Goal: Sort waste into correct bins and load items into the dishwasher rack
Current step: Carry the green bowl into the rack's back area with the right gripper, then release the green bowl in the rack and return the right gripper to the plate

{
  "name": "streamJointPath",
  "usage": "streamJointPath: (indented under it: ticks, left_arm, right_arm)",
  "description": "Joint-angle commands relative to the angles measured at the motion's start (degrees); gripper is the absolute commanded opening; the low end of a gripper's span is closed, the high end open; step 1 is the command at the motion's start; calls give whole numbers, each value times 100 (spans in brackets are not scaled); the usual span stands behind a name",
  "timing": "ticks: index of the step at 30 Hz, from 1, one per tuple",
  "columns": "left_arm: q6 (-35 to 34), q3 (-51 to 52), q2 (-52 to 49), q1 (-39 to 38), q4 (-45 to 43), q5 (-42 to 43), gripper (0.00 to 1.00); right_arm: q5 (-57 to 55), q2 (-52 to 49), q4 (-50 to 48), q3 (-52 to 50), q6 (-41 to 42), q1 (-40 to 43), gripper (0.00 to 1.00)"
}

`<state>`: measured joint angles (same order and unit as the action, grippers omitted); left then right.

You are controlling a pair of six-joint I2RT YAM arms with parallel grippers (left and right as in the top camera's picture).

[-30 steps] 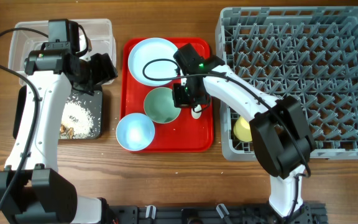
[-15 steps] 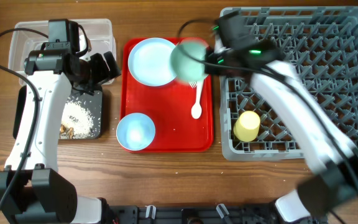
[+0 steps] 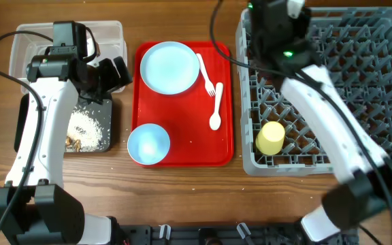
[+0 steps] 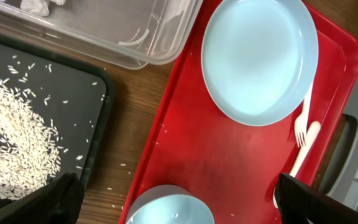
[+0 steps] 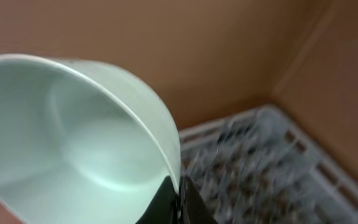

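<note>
My right gripper is above the rack's far corner (image 3: 247,28) beside the red tray, so it should turn, lower toward that corner and release the bowl.
My right gripper (image 5: 179,194) is shut on the rim of the pale green bowl (image 5: 73,143), which is tilted above the grey dishwasher rack (image 5: 272,155). In the overhead view the right arm (image 3: 272,24) is raised over the rack's (image 3: 359,88) back left corner and hides the bowl. My left gripper (image 4: 182,208) is open and empty beside the red tray, by the bins (image 3: 111,71). The pale blue plate (image 3: 170,67), fork (image 3: 208,76), spoon (image 3: 216,112) and pale blue bowl (image 3: 148,144) lie on the tray. The yellow cup (image 3: 271,137) sits in the rack.
The clear tub (image 3: 46,37) stands at the back left, with something white and crumpled (image 4: 39,5) in it. The black tray (image 3: 107,109) in front of it holds rice (image 3: 87,126) and brown scraps (image 3: 73,141). The red tray (image 3: 189,153) lies between bins and rack.
My right gripper lifted the green bowl off the red tray and swung it right and back, over the rack. The fork and spoon now show. The left arm has not moved.
</note>
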<state>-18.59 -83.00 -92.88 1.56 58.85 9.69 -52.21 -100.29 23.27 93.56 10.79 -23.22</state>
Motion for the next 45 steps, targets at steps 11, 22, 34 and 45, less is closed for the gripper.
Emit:
streamJointPath:
  ticks: [11, 22, 34, 45]
  left_arm:
    - [-9, -85, 42, 17, -7, -37, 100]
    - [-9, -85, 42, 17, -7, -37, 100]
    - [-9, -85, 42, 17, -7, -37, 100]
    - [-9, -85, 42, 17, -7, -37, 100]
  right_arm:
    - [-2194, -2135, -1582, -48, -3008, 133, 4]
    - [-1552, -2288, -175, -48, -2430, 17, 4]
    - [-212, -2273, 745, -46, -2411, -275, 35]
    - [675, -1410, 802, -46, -2085, -511, 73]
